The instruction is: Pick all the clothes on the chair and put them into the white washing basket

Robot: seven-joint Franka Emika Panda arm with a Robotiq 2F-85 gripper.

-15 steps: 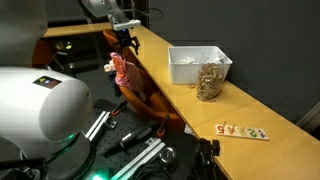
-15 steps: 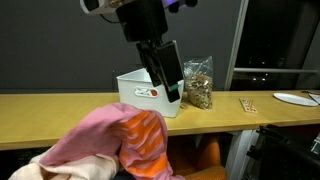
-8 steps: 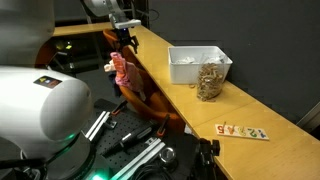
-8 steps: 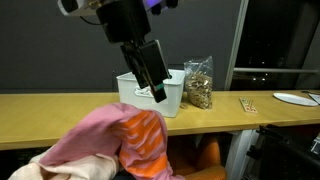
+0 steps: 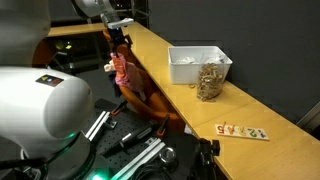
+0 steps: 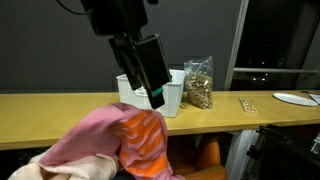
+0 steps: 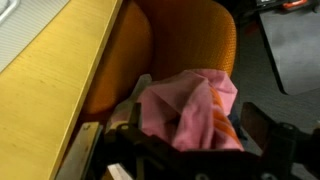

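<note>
The raised fold of the pink cloth (image 6: pixel 112 118) (image 7: pixel 198 112) stands up between my open gripper's two fingers. I should lower my gripper onto it next with a slight turn.
A pile of clothes lies on the orange chair (image 7: pixel 190 35): a pink garment (image 7: pixel 180 105) with an orange striped piece (image 7: pixel 226 122) beside it. The pile also shows in both exterior views (image 5: pixel 122 70) (image 6: pixel 100 140). My gripper (image 7: pixel 200 135) is open and empty, above the pink garment, with one finger on each side of it. It shows in both exterior views (image 5: pixel 120 42) (image 6: pixel 153 92). The white washing basket (image 5: pixel 195 65) stands on the wooden counter; in an exterior view the basket (image 6: pixel 175 95) is partly hidden behind my gripper.
A clear bag of beige rubber bands (image 5: pixel 210 82) (image 6: pixel 198 82) stands next to the basket. The long wooden counter (image 7: pixel 40 85) (image 5: pixel 250 115) runs beside the chair. A wooden number puzzle (image 5: pixel 242 132) lies on the counter. A white plate (image 6: pixel 295 98) sits at the counter's end.
My gripper has moved away from the basket and towards the clothes on the chair. The clothes have not moved.
</note>
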